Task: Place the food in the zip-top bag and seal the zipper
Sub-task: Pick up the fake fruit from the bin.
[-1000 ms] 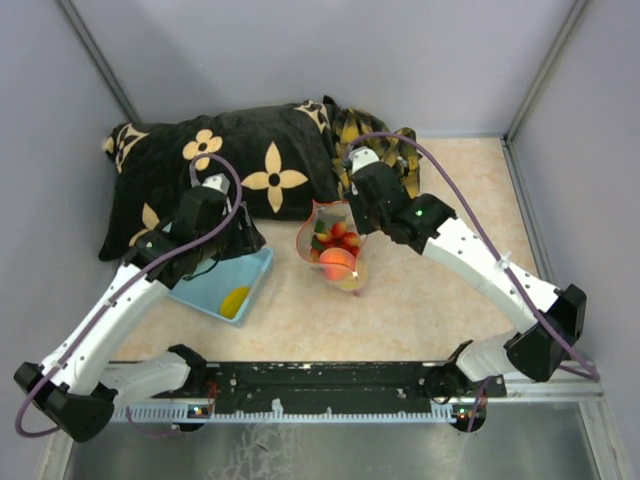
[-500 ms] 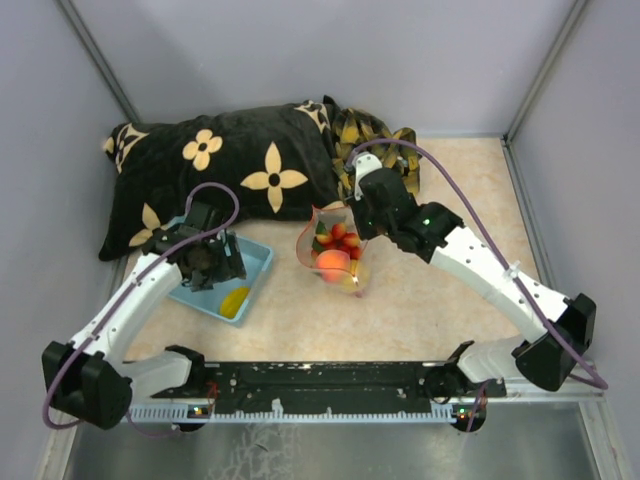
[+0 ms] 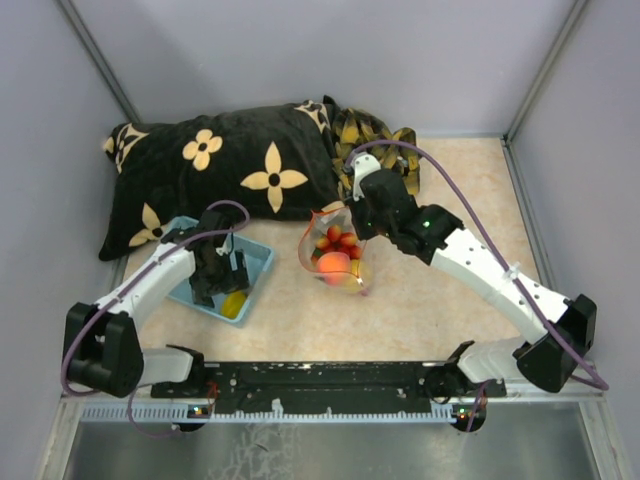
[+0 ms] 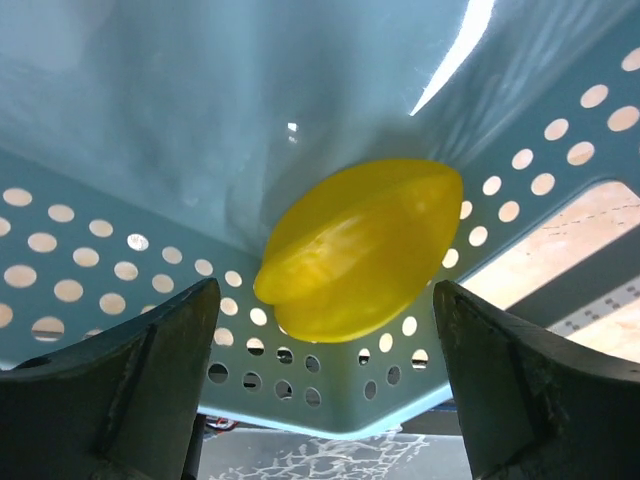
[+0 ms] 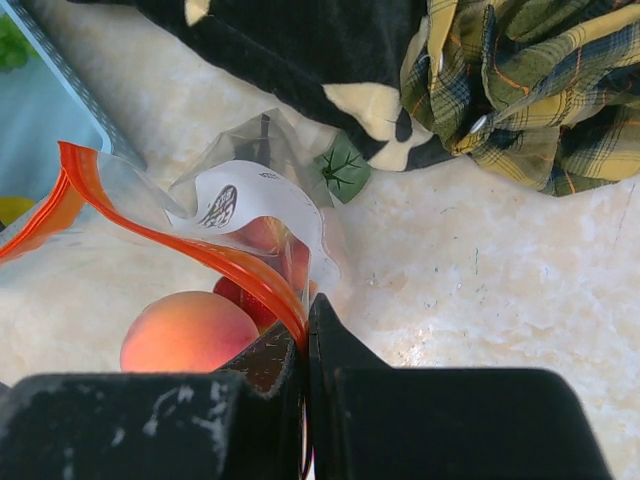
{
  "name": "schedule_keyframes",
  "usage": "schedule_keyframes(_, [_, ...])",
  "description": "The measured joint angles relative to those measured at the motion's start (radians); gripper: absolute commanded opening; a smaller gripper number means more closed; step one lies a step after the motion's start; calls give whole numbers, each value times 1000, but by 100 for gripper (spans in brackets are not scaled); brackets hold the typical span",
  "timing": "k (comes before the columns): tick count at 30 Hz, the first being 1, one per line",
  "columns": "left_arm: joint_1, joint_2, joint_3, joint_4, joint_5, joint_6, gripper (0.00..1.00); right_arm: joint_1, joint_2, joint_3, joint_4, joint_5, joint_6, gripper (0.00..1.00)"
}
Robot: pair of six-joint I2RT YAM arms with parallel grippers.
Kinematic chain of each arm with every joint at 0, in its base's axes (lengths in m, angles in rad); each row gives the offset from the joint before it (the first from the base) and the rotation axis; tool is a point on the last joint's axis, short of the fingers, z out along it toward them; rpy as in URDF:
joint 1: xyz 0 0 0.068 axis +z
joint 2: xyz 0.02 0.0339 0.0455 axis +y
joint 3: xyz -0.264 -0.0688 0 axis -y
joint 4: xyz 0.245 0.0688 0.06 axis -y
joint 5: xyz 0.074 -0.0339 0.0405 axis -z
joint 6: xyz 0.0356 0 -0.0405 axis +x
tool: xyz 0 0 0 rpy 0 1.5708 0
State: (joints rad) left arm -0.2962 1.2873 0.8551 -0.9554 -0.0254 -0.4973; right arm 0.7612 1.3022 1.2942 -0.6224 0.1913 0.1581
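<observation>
I should next lower my left gripper, slightly toward the bag [image 3: 335, 255], until its fingers are on either side of the yellow piece [image 3: 233, 304], and then close it.
The clear zip-top bag [image 3: 335, 255] stands open on the table, with red berries and an orange-yellow round fruit [image 5: 188, 330] inside. My right gripper [image 5: 307, 320] is shut on the bag's red-orange zipper [image 5: 200, 255] at its right end, holding the mouth up. A yellow piece of food [image 4: 360, 250] lies in the near corner of the light-blue basket [image 3: 255, 258]. My left gripper [image 4: 325, 295] hangs just above it, open, one finger on each side and neither touching it. In the top view the left gripper [image 3: 222, 275] is inside the basket.
A black pillow with cream flowers [image 3: 220, 170] lies behind the basket and the bag. A plaid cloth [image 5: 530, 90] is bunched at the pillow's right end. The perforated basket wall [image 4: 100, 250] rises close in front of the yellow piece. Grey walls enclose the table.
My left arm has swung toward the front and down into the basket over the yellow piece, and its jaws have opened wider. The right gripper has kept its hold while the bag shifted slightly.
</observation>
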Motion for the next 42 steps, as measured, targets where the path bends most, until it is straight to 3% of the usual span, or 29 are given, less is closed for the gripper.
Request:
schedule_keyframes(13, [17,147,-6,120,56,35,85,0,-7,-12,13,-5,0,0])
schedule_keyframes(20, [66,154,-6,164,52,35,76,0,-13,-25,17,-2,0,0])
schedule_keyframes(25, [88,151,-6,176,72,42,77,0,-13,-25,17,-2,0,0])
schedule_keyframes(28, [89,150,-11,177,103,47,85,0,-13,-25,17,-2,0,0])
schedule_keyframes(36, [89,150,-35,150,149,56,76,0,-13,-25,17,-2,1,0])
schedule_keyframes(42, [62,183,-36,147,164,67,60,0,-13,-25,19,-2,1,0])
